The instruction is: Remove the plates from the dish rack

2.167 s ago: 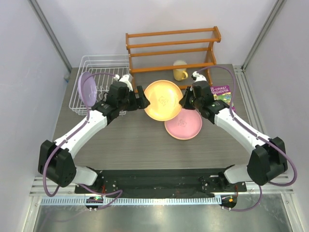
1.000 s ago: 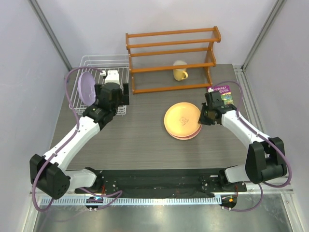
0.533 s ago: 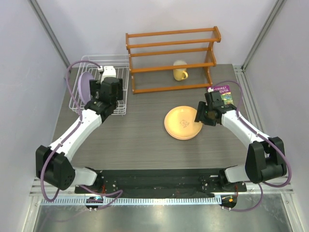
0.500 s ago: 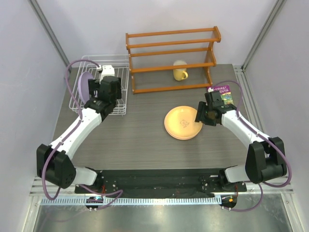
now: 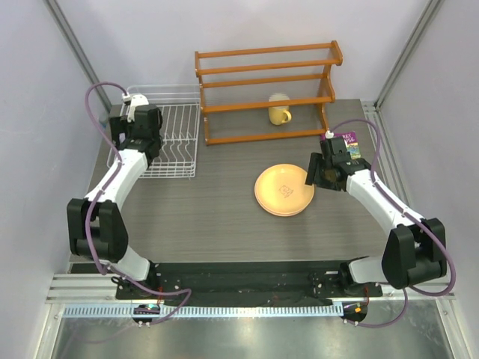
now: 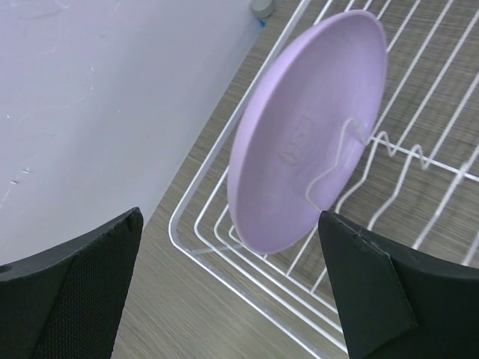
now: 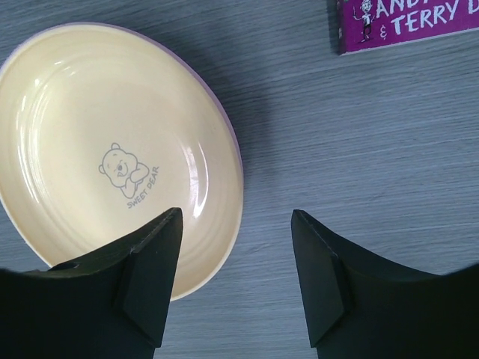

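Note:
I will lower my left gripper's open fingers around the lavender plate's near rim and close them. That rim is just below my left gripper and lined up between its open fingers.
A lavender plate point(image 6: 307, 149) stands on edge between the wire dividers at the left end of the white dish rack point(image 6: 246, 295), point(image 5: 171, 153). My left gripper point(image 6: 228, 288), point(image 5: 135, 127) hangs open just short of that plate, one finger on each side of its lower rim, touching nothing. In the top view the left arm hides the plate. A yellow plate point(image 5: 284, 190), point(image 7: 112, 149) with a bear print lies flat mid-table, a thin pinkish rim showing under it. My right gripper point(image 7: 236, 217), point(image 5: 313, 178) is open over its right edge and holds nothing.
An orange wooden shelf point(image 5: 266, 75) stands at the back with a yellow mug point(image 5: 279, 110) under it. A purple book point(image 5: 346, 142), point(image 7: 408, 22) lies just right of the right gripper. The white side wall runs close along the rack's left side.
The right gripper set the yellow plate down on the pink one and opened. The left arm swung left to the rack's end, up to the lavender plate.

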### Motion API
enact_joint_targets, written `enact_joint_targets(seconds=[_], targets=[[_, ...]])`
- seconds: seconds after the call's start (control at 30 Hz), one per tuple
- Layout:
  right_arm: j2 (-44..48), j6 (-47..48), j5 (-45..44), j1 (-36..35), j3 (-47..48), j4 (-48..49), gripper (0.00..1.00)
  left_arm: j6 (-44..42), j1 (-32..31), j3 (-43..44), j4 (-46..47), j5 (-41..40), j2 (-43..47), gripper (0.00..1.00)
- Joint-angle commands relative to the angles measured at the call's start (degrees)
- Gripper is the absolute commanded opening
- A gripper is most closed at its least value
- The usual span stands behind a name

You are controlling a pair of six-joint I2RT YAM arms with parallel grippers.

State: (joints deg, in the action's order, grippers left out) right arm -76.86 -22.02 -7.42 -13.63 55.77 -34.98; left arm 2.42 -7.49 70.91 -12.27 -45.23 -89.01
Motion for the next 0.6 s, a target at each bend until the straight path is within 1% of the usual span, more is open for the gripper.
enact_joint_targets(seconds=[0.0,0.17,0.27,0.3,0.37,0.4,0.47,0.5,0.57], targets=[[-1.9,1.4,0.0,0.2,2.2,0.3,0.65,0.7,2.2,3.0,3.5,0.5,-1.9,0.99],[-2.9,1.5,0.4,0.2,3.7,0.4,0.64,2.1,4.3,3.4,3.2,2.4,-5.2,0.95],[-3.7,1.5,0.7,0.4,4.4,0.4,0.63,3.0,4.9,3.2,3.3,2.9,-7.0,0.85],[-3.8,1.5,0.7,0.3,4.6,0.4,0.63,3.7,5.2,3.2,3.3,2.9,-7.3,0.76],[-4.0,1.4,0.7,0.3,4.4,0.5,0.62,4.0,5.3,3.1,3.4,2.8,-7.9,0.69],[-4.0,1.4,0.7,0.3,4.4,0.4,0.62,4.4,5.3,3.2,3.4,2.7,-8.2,0.60],[-4.0,1.2,0.6,0.3,4.0,0.5,0.62,4.6,5.3,3.3,3.3,2.9,-8.2,0.51],[-4.0,1.1,0.7,0.4,3.8,0.6,0.62,4.9,5.3,3.4,3.2,2.8,-8.0,0.36],[-4.0,1.0,1.0,0.4,3.6,0.8,0.62,5.0,5.3,3.6,3.0,2.9,-7.8,0.24]])
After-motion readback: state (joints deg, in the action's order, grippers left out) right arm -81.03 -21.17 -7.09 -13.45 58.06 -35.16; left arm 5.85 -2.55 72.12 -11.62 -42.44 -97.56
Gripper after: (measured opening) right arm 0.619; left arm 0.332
